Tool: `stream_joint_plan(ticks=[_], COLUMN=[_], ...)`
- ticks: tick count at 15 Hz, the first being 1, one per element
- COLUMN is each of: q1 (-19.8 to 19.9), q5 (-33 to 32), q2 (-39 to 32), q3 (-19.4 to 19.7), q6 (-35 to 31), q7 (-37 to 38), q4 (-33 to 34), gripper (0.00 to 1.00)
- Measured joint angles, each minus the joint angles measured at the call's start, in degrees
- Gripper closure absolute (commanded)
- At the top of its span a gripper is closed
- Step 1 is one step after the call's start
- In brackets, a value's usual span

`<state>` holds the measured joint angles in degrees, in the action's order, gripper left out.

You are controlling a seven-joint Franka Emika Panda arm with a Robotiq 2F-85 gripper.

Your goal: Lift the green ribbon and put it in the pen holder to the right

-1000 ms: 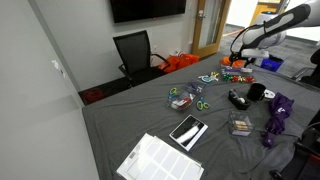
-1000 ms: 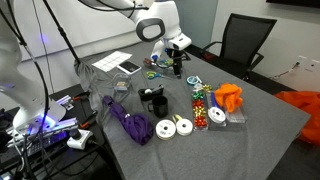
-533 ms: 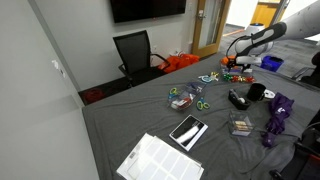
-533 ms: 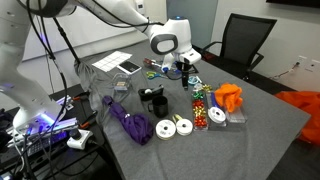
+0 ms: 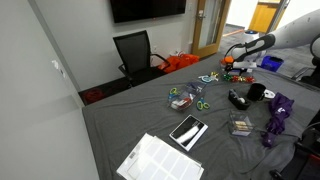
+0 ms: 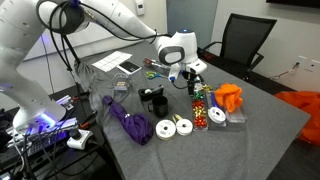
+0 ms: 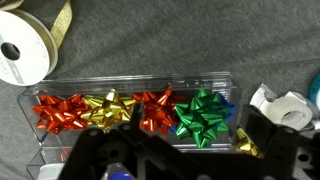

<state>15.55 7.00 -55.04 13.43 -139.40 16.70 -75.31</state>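
Note:
My open gripper moves outward and down next to the green bow (image 7: 203, 139) in the clear box (image 7: 130, 84), since the bow isn't between its fingers yet.
In the wrist view the green ribbon (image 7: 204, 115) is a shiny green bow. It lies in a clear plastic box (image 7: 130, 84) in a row with red and gold bows. My gripper (image 7: 178, 142) is open and empty, right above the box, with the green bow just ahead of the gap between the two dark fingers. In both exterior views the gripper (image 6: 190, 78) (image 5: 228, 66) hovers over the green-bow end of the box (image 6: 201, 103). The black mug (image 6: 150, 97) stands upright on the cloth, a short way from the box.
White ribbon spools (image 7: 22, 55) (image 6: 174, 126) lie beside the box. A purple cloth bundle (image 6: 130, 124), a tablet (image 5: 188, 130), a paper sheet (image 5: 158, 160), a small green item (image 6: 150, 72) and orange pieces (image 6: 229, 96) lie on the grey cloth. An office chair (image 5: 135, 52) stands behind.
The arm has moved a little sideways over the box of bows and has come lower. The gripper holds nothing throughout.

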Motion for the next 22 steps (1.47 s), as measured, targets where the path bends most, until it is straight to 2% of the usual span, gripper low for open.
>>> stream_joint_plan(ticks=[12,13,15,22], q1=[1.28,1.30,1.40,1.75], q5=[0.06,0.12,0.57,2.55], q2=[-7.40,-7.89,-8.94,-11.39], q3=[0.17,0.17,0.04,-0.48], q6=[0.34,0.36,0.42,0.68], q7=[5.41,5.54,5.91,7.51], q4=[10.78,11.36,12.59,15.87], gripper=[0.00,0.25,0.33,0.85])
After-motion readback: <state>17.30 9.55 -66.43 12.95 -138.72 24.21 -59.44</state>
